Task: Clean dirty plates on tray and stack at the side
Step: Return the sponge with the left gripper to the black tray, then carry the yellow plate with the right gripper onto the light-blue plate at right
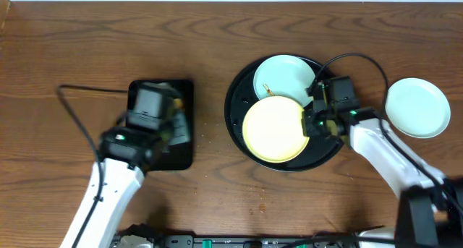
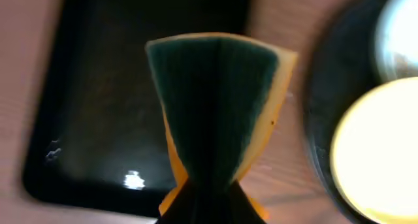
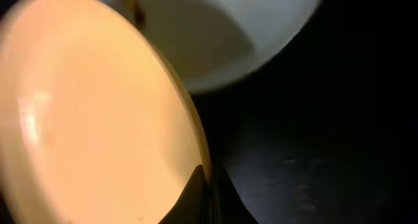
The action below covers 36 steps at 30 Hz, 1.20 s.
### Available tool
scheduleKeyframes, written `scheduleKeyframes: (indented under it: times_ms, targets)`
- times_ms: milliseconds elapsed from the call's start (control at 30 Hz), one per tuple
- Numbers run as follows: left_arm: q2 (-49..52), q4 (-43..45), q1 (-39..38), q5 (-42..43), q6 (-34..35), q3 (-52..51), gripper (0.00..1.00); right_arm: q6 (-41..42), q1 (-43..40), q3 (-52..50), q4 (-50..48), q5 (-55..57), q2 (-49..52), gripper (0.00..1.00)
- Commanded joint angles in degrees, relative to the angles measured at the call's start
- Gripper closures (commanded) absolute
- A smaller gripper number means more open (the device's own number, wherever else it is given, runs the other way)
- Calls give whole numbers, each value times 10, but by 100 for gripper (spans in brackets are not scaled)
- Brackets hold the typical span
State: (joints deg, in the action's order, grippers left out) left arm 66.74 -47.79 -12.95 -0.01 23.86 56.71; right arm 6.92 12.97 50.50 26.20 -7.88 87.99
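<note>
I will raise my right gripper, move to its right in the overhead view and lower the yellow plate onto a pale plate off the tray.
The round black tray [image 1: 239,129] holds a pale yellow plate [image 1: 271,129] and, behind it, a pale blue-white plate [image 1: 282,74] with brown specks. My right gripper [image 1: 309,121] is shut on the yellow plate's right rim; the right wrist view shows the fingers [image 3: 210,185] pinching that rim, the yellow plate [image 3: 91,113] tilted over the tray [image 3: 326,132], the pale plate [image 3: 215,34] behind. A second pale blue-white plate [image 1: 417,107] lies on the table right of the tray. My left gripper [image 2: 209,198] is shut on a green and yellow sponge [image 2: 219,100] above the rectangular tray.
A smaller rectangular black tray [image 1: 184,150] lies at the left under my left arm; it also shows in the left wrist view [image 2: 98,119]. A black cable [image 1: 87,89] runs over the table at the left. Crumbs lie between the two trays.
</note>
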Motion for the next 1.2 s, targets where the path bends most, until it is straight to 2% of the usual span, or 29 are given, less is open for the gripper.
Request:
scheduleKeyframes:
  times_ms: [0, 267, 500, 733, 867, 1000, 1167]
  targets:
    - [9, -12, 71, -9, -7, -18, 92, -11, 1, 31, -2, 98, -110, 99]
    - [59, -9, 136, -4, -27, -31, 93, -71, 45, 31, -5, 294, -256, 99]
    - [105, 4, 139, -4, -35, -31, 92, -133, 162, 31, -7, 493, -298, 99]
    - [135, 56, 139, -4, -55, -31, 92, -183, 339, 31, -27, 747, -224, 99]
    - [145, 87, 139, -5, -87, -31, 92, -209, 389, 31, -64, 882, -146, 99]
    - [152, 95, 139, -7, -89, -31, 92, -209, 400, 31, -72, 900, -66, 99]
    - [153, 90, 139, -7, -89, -31, 92, -209, 399, 31, -86, 873, -32, 99]
